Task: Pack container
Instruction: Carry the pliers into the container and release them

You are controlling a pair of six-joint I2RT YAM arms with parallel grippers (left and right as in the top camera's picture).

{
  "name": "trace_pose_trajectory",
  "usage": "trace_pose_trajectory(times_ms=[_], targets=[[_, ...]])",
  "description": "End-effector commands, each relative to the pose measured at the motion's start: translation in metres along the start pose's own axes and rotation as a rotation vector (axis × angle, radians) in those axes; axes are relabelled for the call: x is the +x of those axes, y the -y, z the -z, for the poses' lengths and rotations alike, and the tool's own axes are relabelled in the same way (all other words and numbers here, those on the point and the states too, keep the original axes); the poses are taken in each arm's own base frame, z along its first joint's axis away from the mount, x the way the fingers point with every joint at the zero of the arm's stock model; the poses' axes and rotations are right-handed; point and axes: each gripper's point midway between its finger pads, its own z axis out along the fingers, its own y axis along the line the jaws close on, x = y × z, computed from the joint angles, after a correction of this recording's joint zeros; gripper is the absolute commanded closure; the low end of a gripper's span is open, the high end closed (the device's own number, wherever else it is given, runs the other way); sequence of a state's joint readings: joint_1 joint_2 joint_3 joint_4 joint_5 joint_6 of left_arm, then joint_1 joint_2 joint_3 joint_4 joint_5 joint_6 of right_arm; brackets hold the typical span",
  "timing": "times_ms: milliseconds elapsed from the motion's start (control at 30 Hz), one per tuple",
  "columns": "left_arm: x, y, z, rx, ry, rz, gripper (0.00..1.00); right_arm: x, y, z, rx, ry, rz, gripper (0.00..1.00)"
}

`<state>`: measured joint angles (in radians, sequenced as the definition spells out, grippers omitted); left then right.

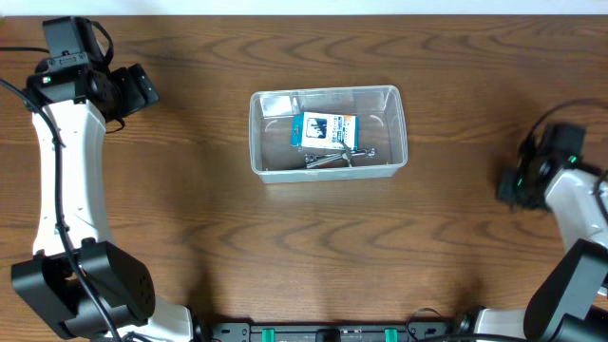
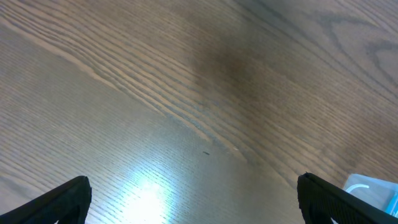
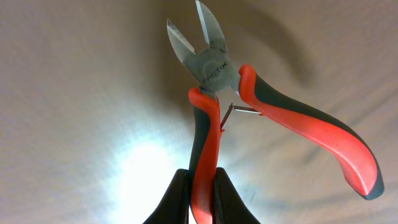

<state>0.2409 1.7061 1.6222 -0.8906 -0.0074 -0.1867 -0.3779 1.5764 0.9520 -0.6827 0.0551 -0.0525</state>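
Observation:
The right gripper has to raise the cutters above the sides of the container, to the left in the overhead view, then bring them down over its blue-and-white box (image 1: 328,129) and let them go.
The clear plastic container (image 1: 328,133) stands at the table's middle back, holding a small blue-and-white box (image 1: 328,129) and some metal bits (image 1: 332,158). My left gripper (image 2: 196,199) is open and empty over bare wood at the far left back; a corner of the container (image 2: 370,190) shows at its lower right. My right gripper (image 3: 202,193) is shut on one handle of red-and-grey side cutters (image 3: 214,74), held above the table at the far right. In the overhead view the right gripper (image 1: 518,185) hides the cutters.
The wooden table (image 1: 304,247) spreads around the container. The arm bases stand along the front edge at left (image 1: 85,285) and right (image 1: 570,285).

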Motion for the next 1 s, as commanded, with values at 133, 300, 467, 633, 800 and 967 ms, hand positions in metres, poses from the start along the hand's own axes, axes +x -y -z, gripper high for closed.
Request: trace_pose_trajectory(times_ms=[133, 300, 467, 633, 800, 967], targets=[[-0.001, -0.003, -0.001, -0.010, -0.001, 0.013, 0.02, -0.121, -0.064, 0.095, -0.248, 0.361, 0.079, 0.99], [-0.001, -0.003, -0.001, -0.010, -0.001, 0.013, 0.02, -0.162, -0.120, 0.162, -0.350, 0.544, 0.204, 0.99], [-0.001, -0.003, -0.001, -0.010, -0.001, 0.012, 0.02, -0.169, -0.190, 0.218, -0.423, 0.684, 0.408, 0.99], [-0.001, -0.003, -0.001, -0.010, -0.001, 0.012, 0.02, -0.143, -0.263, 0.244, -0.464, 0.779, 0.722, 0.99], [-0.001, -0.003, -0.001, -0.010, -0.001, 0.013, 0.02, -0.104, -0.317, 0.230, -0.449, 0.777, 1.081, 0.99], [-0.001, -0.003, -0.001, -0.010, -0.001, 0.013, 0.02, -0.080, -0.350, 0.189, -0.462, 0.685, 1.237, 0.99]])
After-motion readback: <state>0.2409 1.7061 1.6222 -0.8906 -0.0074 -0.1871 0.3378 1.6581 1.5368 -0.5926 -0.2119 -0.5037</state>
